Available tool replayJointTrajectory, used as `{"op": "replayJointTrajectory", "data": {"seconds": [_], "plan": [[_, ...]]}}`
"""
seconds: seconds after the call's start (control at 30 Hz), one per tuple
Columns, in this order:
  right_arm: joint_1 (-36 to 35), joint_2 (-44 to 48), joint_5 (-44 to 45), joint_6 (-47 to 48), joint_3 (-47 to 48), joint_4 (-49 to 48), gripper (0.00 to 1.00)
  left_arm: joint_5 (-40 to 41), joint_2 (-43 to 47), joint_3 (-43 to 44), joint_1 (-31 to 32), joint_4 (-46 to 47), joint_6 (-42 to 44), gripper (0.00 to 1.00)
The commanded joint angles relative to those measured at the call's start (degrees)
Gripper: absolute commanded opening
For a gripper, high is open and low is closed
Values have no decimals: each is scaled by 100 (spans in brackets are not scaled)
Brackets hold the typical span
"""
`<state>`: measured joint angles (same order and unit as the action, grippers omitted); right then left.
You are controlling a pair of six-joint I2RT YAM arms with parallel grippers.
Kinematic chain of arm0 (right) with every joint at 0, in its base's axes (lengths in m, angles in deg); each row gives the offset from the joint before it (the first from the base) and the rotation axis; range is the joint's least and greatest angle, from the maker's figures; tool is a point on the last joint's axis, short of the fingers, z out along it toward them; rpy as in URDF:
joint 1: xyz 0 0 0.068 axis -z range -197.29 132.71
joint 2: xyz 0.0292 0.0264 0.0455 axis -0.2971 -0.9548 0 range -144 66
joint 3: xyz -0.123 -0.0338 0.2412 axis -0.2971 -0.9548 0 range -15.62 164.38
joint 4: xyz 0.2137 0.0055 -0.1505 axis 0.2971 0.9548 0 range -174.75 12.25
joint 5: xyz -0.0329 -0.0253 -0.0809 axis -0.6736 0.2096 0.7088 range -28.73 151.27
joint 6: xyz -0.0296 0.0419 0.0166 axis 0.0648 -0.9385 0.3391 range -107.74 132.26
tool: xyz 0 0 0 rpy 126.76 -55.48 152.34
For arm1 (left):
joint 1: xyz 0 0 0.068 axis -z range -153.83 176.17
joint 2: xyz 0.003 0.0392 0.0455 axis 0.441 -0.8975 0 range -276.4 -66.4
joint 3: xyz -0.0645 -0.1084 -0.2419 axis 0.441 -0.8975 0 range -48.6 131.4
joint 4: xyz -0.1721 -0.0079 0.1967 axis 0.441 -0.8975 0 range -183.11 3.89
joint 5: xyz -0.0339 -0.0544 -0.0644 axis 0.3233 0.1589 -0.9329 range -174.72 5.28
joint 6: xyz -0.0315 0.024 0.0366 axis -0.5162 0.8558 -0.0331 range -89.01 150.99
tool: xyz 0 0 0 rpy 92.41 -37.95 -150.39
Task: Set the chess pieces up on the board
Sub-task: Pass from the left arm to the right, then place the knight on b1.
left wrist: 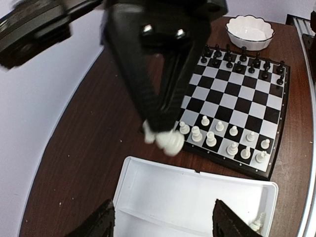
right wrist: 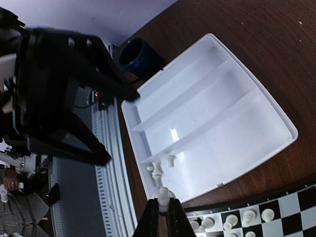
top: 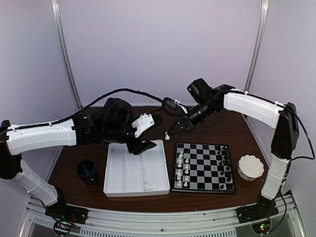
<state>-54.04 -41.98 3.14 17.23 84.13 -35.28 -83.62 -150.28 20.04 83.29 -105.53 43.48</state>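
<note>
The right gripper moves down and to the right in the top view next, onto the pale square (top: pixel 180 149) (right wrist: pixel 289 204) past the farthest white piece, because that square stands empty.
The board (top: pixel 205 167) lies right of centre, with white chess pieces (top: pixel 182 170) along its left columns and black ones (top: pixel 224 165) along its right. Above the table, between tray and board, my right gripper (top: pixel 170 131) is shut on a white piece (right wrist: pixel 162 196) that stands up between its fingertips. The left wrist view shows the same piece (left wrist: pixel 168 141) hanging near the board's corner (left wrist: pixel 237 98). My left gripper (top: pixel 148 134) hovers over the tray's far end. Its jaws stand wide apart with nothing between them (left wrist: pixel 165 224).
A white compartmented tray (top: pixel 123 173) lies left of the board, with a few loose white pieces (right wrist: pixel 158 169) in its near right corner. A dark blue cup (top: pixel 88 171) stands left of the tray. A white scalloped bowl (top: pixel 251 167) sits right of the board.
</note>
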Motion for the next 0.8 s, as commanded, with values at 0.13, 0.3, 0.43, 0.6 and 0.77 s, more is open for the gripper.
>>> {"op": "replayJointTrajectory", "data": {"seconds": [0.13, 0.3, 0.43, 0.6, 0.77], "plan": [[224, 1374, 2400, 1782, -2201, -1206, 0, -389, 758, -817, -650, 896, -884, 70], [232, 1531, 3232, 2019, -2923, -2051, 0, -991, 527, -353, -1520, 564, -2001, 83], [239, 1077, 3544, 2111, -2611, -2039, 0, -1624, -38, 454, -2008, 15, -2132, 81], [237, 431, 3719, 2208, -2200, -1928, 0, -1738, -139, 77, -2290, 607, -2370, 78], [230, -16, 3686, 2185, -1948, -1886, 0, -1878, 101, -360, -2636, 907, -2522, 76]]}}
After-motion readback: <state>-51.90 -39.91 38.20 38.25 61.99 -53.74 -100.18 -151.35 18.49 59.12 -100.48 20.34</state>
